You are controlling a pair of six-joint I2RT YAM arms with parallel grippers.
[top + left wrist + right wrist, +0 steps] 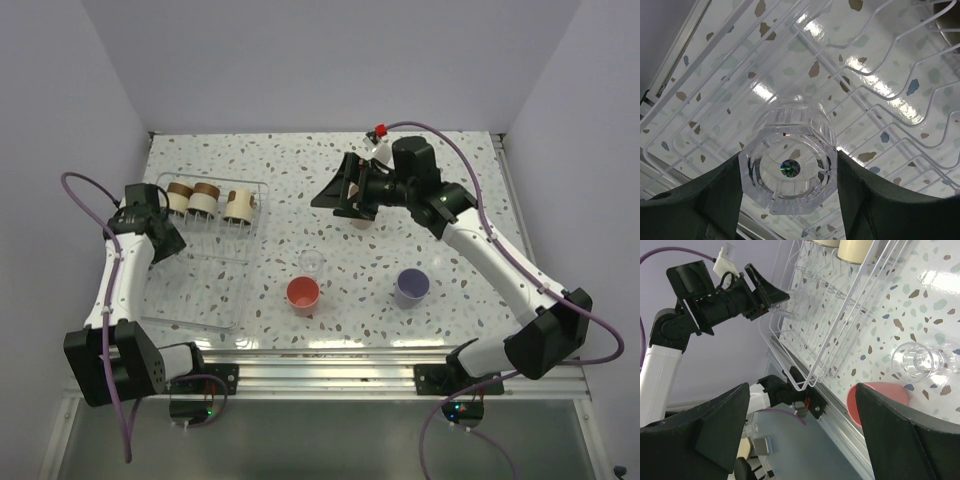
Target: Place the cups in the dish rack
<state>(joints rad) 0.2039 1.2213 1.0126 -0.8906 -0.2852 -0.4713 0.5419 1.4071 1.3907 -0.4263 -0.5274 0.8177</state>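
Observation:
My left gripper holds the clear cup above empty wires, and next it should lower the cup toward the rack's side edge farthest from the coral-red cup (303,294).
The dish rack (236,318) is a white wire tray at the left. Three cream cups with brown bands (205,201) lie in its far end. My left gripper (165,238) is shut on a clear cup (787,172) and holds it over the rack's wires (875,75). My right gripper (340,192) is open and empty, raised over the far middle of the table. A second clear cup (311,262), the coral-red cup (303,294) and the lavender cup (411,286) stand on the table. A pale beige cup (362,222) shows partly under the right gripper.
The right wrist view shows the rack (812,330), the left arm (715,300), the coral cup's rim (880,400) and the clear cup (917,360). The table's front metal rail (330,365) runs below the cups.

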